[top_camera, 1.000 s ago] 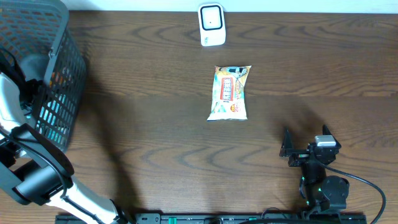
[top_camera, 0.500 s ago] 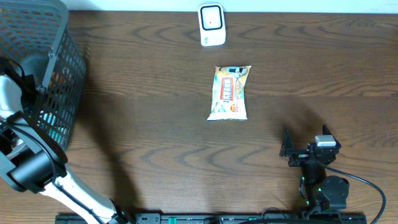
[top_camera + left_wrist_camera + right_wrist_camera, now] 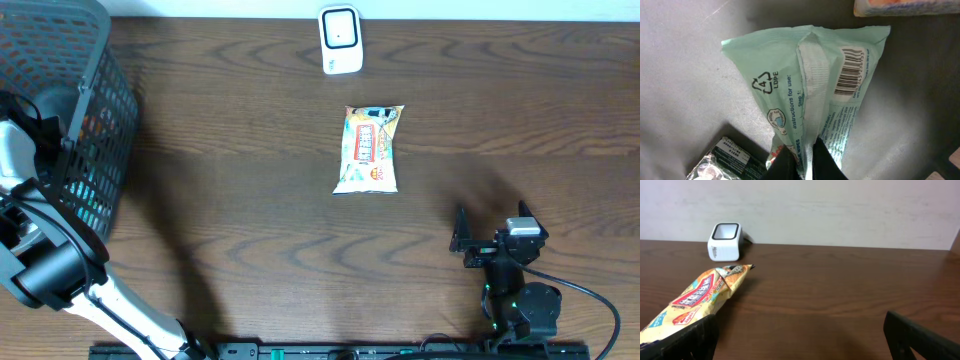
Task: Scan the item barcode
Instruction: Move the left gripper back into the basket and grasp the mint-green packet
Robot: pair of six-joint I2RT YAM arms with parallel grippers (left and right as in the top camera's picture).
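My left gripper is going to lift the mint-green pack out of the basket next. It will then drop the pack from above between the basket and the yellow snack pack, where the table is empty.
In the left wrist view, a mint-green pack of wipes (image 3: 790, 90) lies inside the basket, back side up. Its barcode (image 3: 850, 72) shows near the upper right. My left gripper (image 3: 807, 161) is shut on the pack's white centre seam. From overhead, that gripper is hidden inside the grey basket (image 3: 95, 120). The white scanner (image 3: 340, 40) stands at the table's far edge, also seen as the scanner (image 3: 725, 241) in the right wrist view. My right gripper (image 3: 491, 225) rests open near the front right, nothing between its fingers.
A yellow snack pack (image 3: 370, 148) lies mid-table below the scanner, and this snack pack (image 3: 695, 297) sits just ahead-left of my right gripper (image 3: 800, 330). In the basket, a dark foil pack (image 3: 727, 160) lies beside the wipes and an orange pack (image 3: 900, 6) beyond them.
My left arm shifted slightly at the basket between one second and half a second ago, then held still. The right arm and the snack pack have not moved.
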